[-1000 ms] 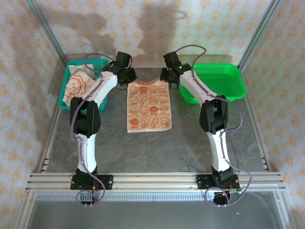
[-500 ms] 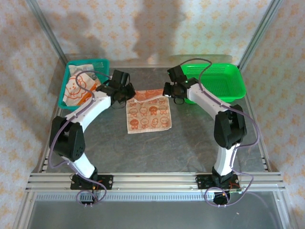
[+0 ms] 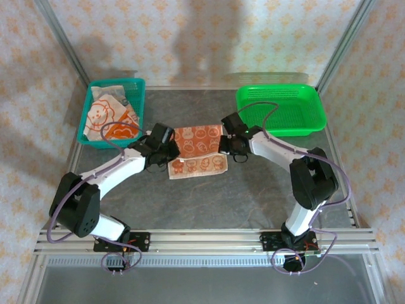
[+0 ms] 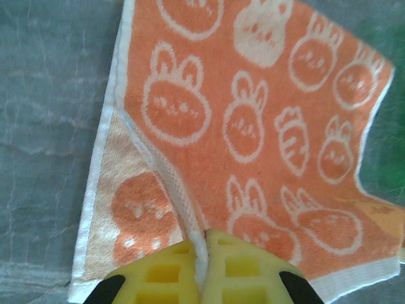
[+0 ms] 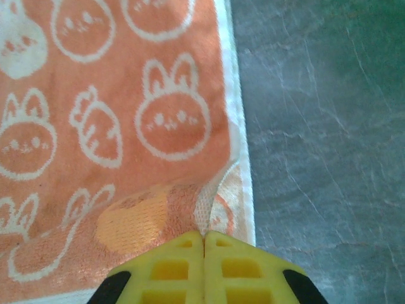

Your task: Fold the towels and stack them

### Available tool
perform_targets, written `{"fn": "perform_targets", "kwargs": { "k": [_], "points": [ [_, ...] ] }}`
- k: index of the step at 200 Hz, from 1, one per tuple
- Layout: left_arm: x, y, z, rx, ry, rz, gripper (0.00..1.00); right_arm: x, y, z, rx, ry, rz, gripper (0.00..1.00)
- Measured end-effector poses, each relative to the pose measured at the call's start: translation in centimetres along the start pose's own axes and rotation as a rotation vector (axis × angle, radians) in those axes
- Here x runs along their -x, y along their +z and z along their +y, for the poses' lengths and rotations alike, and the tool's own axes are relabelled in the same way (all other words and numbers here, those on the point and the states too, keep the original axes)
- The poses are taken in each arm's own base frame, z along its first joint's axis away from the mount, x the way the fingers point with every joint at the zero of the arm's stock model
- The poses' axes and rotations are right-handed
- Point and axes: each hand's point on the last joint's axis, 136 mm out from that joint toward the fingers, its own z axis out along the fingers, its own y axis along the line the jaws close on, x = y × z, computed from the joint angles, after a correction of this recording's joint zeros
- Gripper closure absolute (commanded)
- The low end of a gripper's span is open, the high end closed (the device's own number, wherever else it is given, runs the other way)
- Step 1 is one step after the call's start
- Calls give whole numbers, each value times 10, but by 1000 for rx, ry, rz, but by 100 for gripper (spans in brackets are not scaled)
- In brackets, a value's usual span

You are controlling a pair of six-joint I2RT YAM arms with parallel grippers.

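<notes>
My left gripper draws back and down to the near corner of the towel's cream half next and releases the towel's hem. This is because a cream part of the towel still lies uncovered.
One orange and cream towel (image 3: 198, 152) printed with rabbits lies mid-table, its far half drawn over the near half so the orange side faces up. My left gripper (image 3: 169, 147) is shut on the folded edge's left corner, and my right gripper (image 3: 226, 147) is shut on the right corner. In the left wrist view the yellow fingertips (image 4: 204, 244) pinch the white hem of the towel (image 4: 253, 101). The right wrist view has the fingertips (image 5: 204, 239) closed on the hem of the towel (image 5: 114, 95). More towels (image 3: 107, 114) lie bunched in the teal basket (image 3: 85, 117).
A green mesh basket (image 3: 281, 107) stands at the back right, close behind my right arm. Grey tabletop (image 3: 209, 202) stretches between the towel and the arm bases. Metal frame posts and patterned walls close in the back and sides.
Both grippers have carried the towel's far edge toward the near side, folding the orange side over the cream face. Both arms have bent and come lower over the table.
</notes>
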Motion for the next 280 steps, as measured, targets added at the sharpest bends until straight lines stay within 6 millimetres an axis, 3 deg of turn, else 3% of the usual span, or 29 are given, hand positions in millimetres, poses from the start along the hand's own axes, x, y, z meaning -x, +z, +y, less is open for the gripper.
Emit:
{"fn": "perform_targets", "kwargs": {
  "k": [86,135,157,171,200,238,263,280],
  "points": [
    [-41,17,15,7,-15,41,100,-29,13,-13,-12,5,45,94],
    [-51,21,19,6,-17,48,99,-41,18,-17,-21,0,68,91],
    [-55,22,18,2,-11,52,86,-43,19,-18,-24,4,73,85],
    [-59,22,20,4,-5,57,65,-45,20,-20,-29,9,78,70],
    [-65,21,23,10,-15,67,33,-46,19,-21,-32,-1,81,68],
    [-63,3,25,6,-8,49,25,-44,15,-21,-35,-3,69,66],
    [-62,-5,36,46,17,35,28,-45,14,-22,-39,-11,73,65],
    [-63,-6,43,79,41,38,35,-46,15,-23,-42,-17,78,65]
  ]
}}
